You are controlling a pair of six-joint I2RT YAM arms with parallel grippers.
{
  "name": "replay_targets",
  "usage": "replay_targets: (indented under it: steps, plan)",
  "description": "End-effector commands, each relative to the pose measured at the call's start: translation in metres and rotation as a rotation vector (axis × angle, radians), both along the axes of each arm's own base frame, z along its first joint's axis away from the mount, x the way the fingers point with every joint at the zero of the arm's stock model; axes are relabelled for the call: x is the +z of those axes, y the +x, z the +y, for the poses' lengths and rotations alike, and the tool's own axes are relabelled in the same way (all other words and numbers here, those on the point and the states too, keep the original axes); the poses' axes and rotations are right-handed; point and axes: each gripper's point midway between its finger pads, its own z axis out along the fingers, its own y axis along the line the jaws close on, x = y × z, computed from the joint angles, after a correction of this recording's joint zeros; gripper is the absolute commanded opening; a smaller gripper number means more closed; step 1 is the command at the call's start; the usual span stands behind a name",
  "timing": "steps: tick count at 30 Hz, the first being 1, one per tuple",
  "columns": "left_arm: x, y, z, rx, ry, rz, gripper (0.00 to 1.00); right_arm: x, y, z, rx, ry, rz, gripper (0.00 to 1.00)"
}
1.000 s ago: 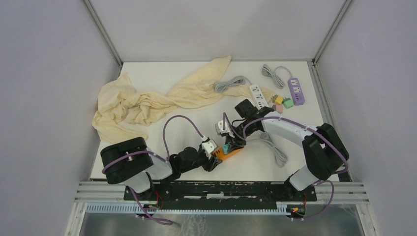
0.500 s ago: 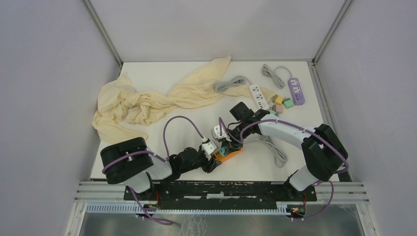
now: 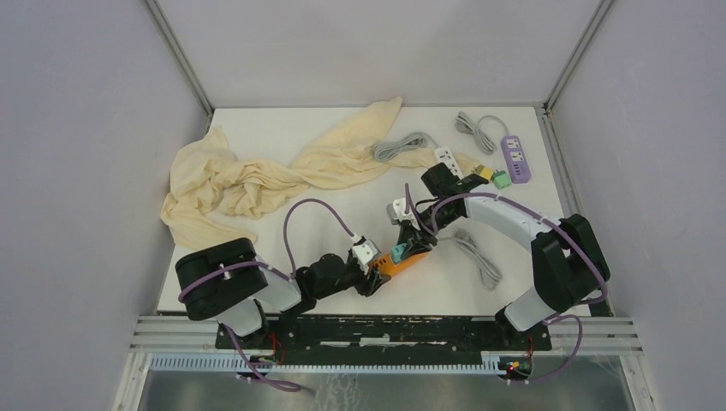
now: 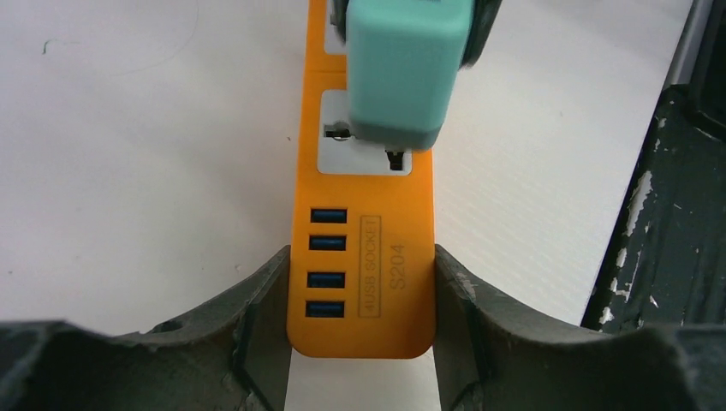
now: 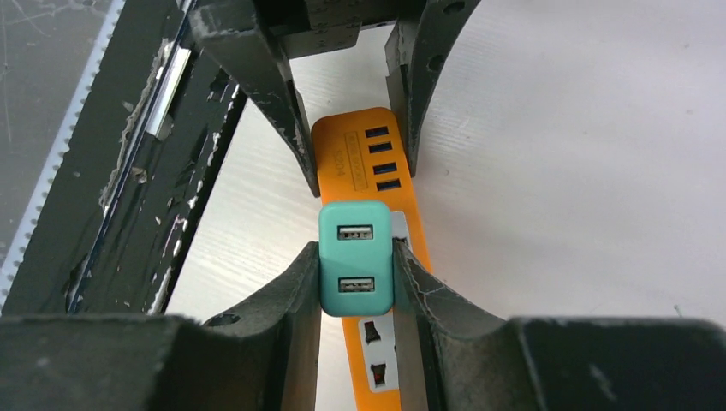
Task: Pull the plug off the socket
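Note:
The right gripper carries the teal plug outward next, to its right in the top view, and releases it on the clear tabletop by the green plug point(image 3: 514, 192).
The socket, an orange power strip point(image 3: 413, 259), lies on the white table near the front edge. My left gripper point(image 4: 361, 317) is shut on its USB end, with a finger point(image 4: 257, 325) pressed on each side. The teal plug point(image 5: 355, 257), a cube with two USB ports, is clamped between the fingers of my right gripper point(image 5: 355, 287). In the left wrist view the plug point(image 4: 402, 68) hangs over a white outlet of the socket point(image 4: 364, 257). That outlet's holes show beside it, and its pins are hidden.
A crumpled yellow cloth point(image 3: 248, 184) covers the back left. Behind the arms are a white power strip point(image 3: 445, 157), a purple power strip point(image 3: 516, 158), a coiled grey cable point(image 3: 402, 147) and small coloured plugs point(image 3: 501, 178). Another grey cable point(image 3: 478, 253) lies right of the socket. The metal rail point(image 3: 385, 330) borders the front.
My right gripper has moved right and toward the back with the teal plug in it. The left gripper has stayed on the orange socket's end.

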Motion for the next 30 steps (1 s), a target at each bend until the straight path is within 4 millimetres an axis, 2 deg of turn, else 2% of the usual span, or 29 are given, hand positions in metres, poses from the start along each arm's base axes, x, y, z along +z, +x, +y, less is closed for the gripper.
replay_targets:
  steps: [1,4,8,12,13,16,18,21,23,25,28,30]
  plan:
    - [-0.020,0.000,0.015,0.064,0.052,0.068,0.03,0.046,-0.012,-0.008,0.107,0.133,-0.029,0.01]
    - [-0.020,0.000,0.015,0.060,0.056,0.072,0.03,0.043,-0.007,-0.009,0.091,0.107,-0.025,0.01]
    - [-0.019,0.000,0.014,0.057,0.057,0.071,0.03,0.037,0.009,-0.006,-0.001,0.072,-0.046,0.01]
    - [-0.017,0.002,0.013,0.069,0.065,0.076,0.04,0.048,0.045,-0.013,-0.190,0.016,-0.041,0.01]
    - [-0.016,0.003,0.014,0.080,0.066,0.087,0.09,0.051,0.056,-0.021,-0.242,0.004,-0.050,0.02]
    - [-0.009,0.009,0.017,0.140,0.054,0.113,0.45,0.058,0.096,-0.058,-0.461,-0.048,-0.086,0.03]
    - [0.001,0.012,0.020,0.181,0.025,0.129,0.69,0.064,0.128,-0.095,-0.679,-0.068,-0.088,0.06]
    - [0.021,0.016,0.026,0.237,-0.023,0.135,0.91,0.064,0.163,-0.157,-0.958,-0.095,-0.055,0.08]
    - [0.041,0.020,0.029,0.264,-0.070,0.122,1.00,0.058,0.180,-0.202,-1.134,-0.107,-0.016,0.09]
    - [0.056,0.019,0.032,0.268,-0.104,0.115,0.99,0.050,0.193,-0.237,-1.317,-0.113,0.034,0.12]
    - [0.074,0.019,0.038,0.276,-0.141,0.124,0.99,0.030,0.205,-0.274,-1.515,-0.161,0.078,0.16]
    - [0.086,0.017,0.041,0.284,-0.180,0.150,0.99,0.018,0.212,-0.292,-1.633,-0.197,0.096,0.19]
